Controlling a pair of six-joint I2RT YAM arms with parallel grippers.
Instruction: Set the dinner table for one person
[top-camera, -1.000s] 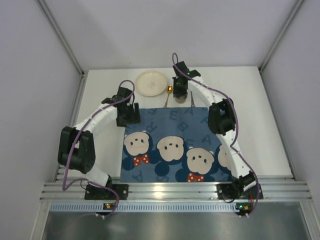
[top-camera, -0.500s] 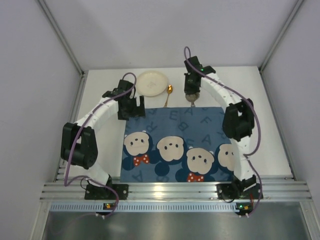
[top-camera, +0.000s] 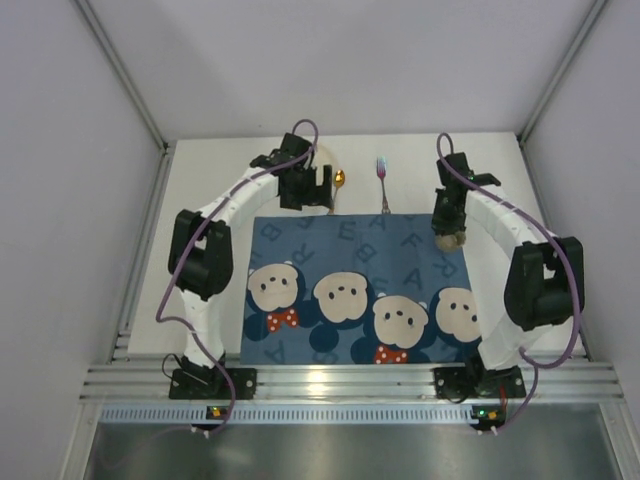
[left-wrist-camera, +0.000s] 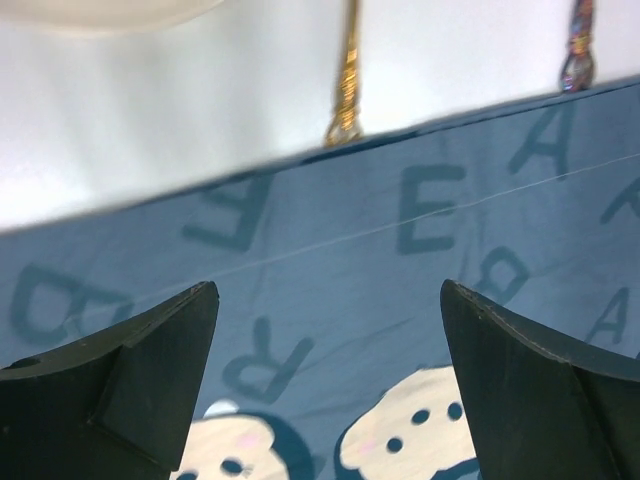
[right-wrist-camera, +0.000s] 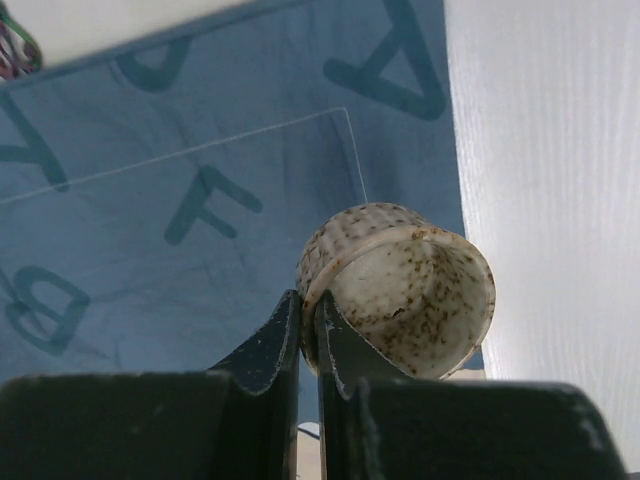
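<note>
The right gripper, above that patch, moves down next until the cup meets the placemat's stitched far corner (right-wrist-camera: 352, 180), and then releases the cup's rim.
My right gripper (right-wrist-camera: 309, 312) is shut on the rim of a speckled cream cup (right-wrist-camera: 405, 290) and holds it above the right edge of the navy mouse-face placemat (top-camera: 355, 290); the cup also shows in the top view (top-camera: 449, 238). My left gripper (top-camera: 308, 195) is open and empty above the placemat's far left edge. Its fingertips (left-wrist-camera: 185, 315) frame the cloth. A gold spoon (top-camera: 338, 183) and a multicoloured fork (top-camera: 382, 180) lie on the white dinner table (top-camera: 520, 260) just beyond the placemat. A cream plate (top-camera: 322, 160) is mostly hidden behind the left wrist.
White enclosure walls and metal posts surround the table on three sides. The aluminium rail (top-camera: 340, 380) with both arm bases runs along the near edge. Bare tabletop shows left and right of the placemat.
My right gripper has carried the cup from the far middle to the placemat's right edge, uncovering the fork. My left gripper has moved right and farther, now covering most of the plate.
</note>
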